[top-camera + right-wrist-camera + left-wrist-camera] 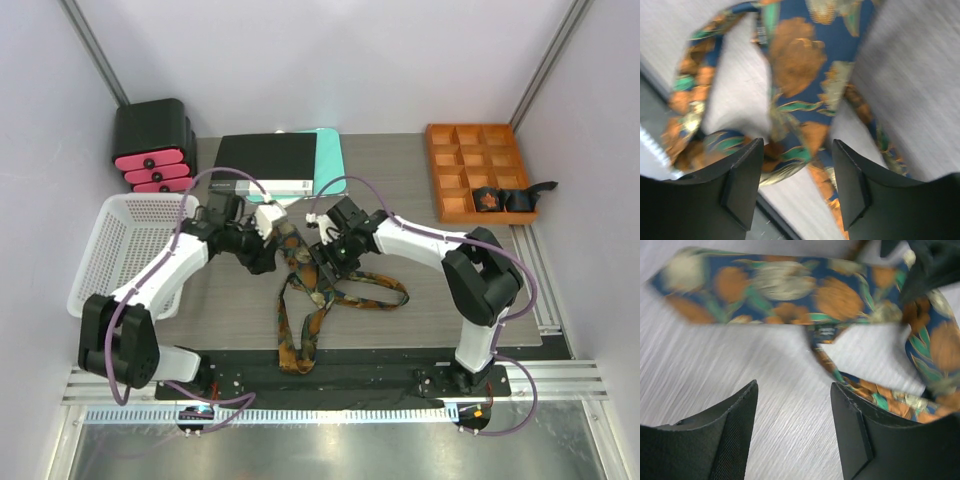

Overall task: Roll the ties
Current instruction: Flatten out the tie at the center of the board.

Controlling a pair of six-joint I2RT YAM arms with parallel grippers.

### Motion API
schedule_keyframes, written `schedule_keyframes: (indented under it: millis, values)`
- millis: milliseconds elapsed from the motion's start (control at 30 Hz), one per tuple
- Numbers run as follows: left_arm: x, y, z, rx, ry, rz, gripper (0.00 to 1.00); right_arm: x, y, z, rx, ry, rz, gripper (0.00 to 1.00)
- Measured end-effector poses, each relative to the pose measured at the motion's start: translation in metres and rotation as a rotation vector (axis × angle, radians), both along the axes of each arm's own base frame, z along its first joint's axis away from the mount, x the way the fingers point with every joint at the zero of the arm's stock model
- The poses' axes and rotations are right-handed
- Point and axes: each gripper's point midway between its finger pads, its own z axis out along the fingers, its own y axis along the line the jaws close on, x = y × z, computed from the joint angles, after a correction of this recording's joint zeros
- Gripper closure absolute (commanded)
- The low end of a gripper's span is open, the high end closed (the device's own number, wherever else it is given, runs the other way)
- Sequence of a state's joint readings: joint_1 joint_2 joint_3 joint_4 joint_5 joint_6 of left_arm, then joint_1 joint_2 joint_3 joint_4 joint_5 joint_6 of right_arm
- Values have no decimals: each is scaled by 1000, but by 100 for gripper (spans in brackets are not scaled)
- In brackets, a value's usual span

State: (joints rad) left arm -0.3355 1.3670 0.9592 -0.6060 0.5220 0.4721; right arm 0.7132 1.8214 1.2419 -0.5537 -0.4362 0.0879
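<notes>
The right gripper moves down and to the left in the top view onto the tie's upper part next, as that wide part lies below the gripper's open fingers.
One tie (300, 300), dark blue with orange, gold and green flowers, lies unrolled in a loose tangle on the grey table (450, 300), between the two arms. My left gripper (267, 257) hovers at the tie's upper left. In the left wrist view the left gripper (792, 387) is open over bare table, and the tie's wide part (790, 290) stretches across just ahead of it. My right gripper (326, 262) sits at the upper right of the tangle. In the right wrist view the right gripper (797, 145) stands open, with folds of the tie (805, 60) below and between its fingers.
A white basket (110, 250) stands at the left. A black and pink drawer unit (152, 150) is at the back left. A black book on a teal folder (270, 160) lies at the back. An orange compartment tray (480, 170) holding dark items sits at the back right.
</notes>
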Motion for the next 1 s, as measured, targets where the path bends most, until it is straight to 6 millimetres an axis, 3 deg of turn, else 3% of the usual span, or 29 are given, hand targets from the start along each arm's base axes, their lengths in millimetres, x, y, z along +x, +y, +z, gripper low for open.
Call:
schedule_keyframes:
  millis: [167, 333, 367, 433, 467, 733, 800, 867, 1000]
  values:
    - [16, 19, 26, -109, 2, 188, 36, -5, -1, -24, -95, -95, 5, 36]
    - [23, 29, 54, -204, -18, 303, 33, -17, 21, -34, -122, -193, 73, 46]
    - [25, 32, 57, -218, -17, 327, 33, -19, 25, -35, -117, -211, 82, 53]
    - [29, 41, 62, -243, -12, 386, 33, -21, 32, -37, -104, -246, 106, 80]
    - [32, 46, 62, -252, -5, 414, 33, -22, 34, -37, -100, -261, 117, 98]
    - [39, 62, 68, -292, 19, 512, 32, -28, 40, -29, -56, -240, 136, 99]
    - [38, 60, 69, -301, 26, 505, 32, -27, 40, -8, -50, -217, 142, 99]
    - [36, 58, 71, -312, 37, 496, 31, -14, 53, 29, 1, -250, 145, 99]
    - [33, 55, 75, -329, 53, 486, 29, 22, 77, 136, 178, -428, 126, 99]
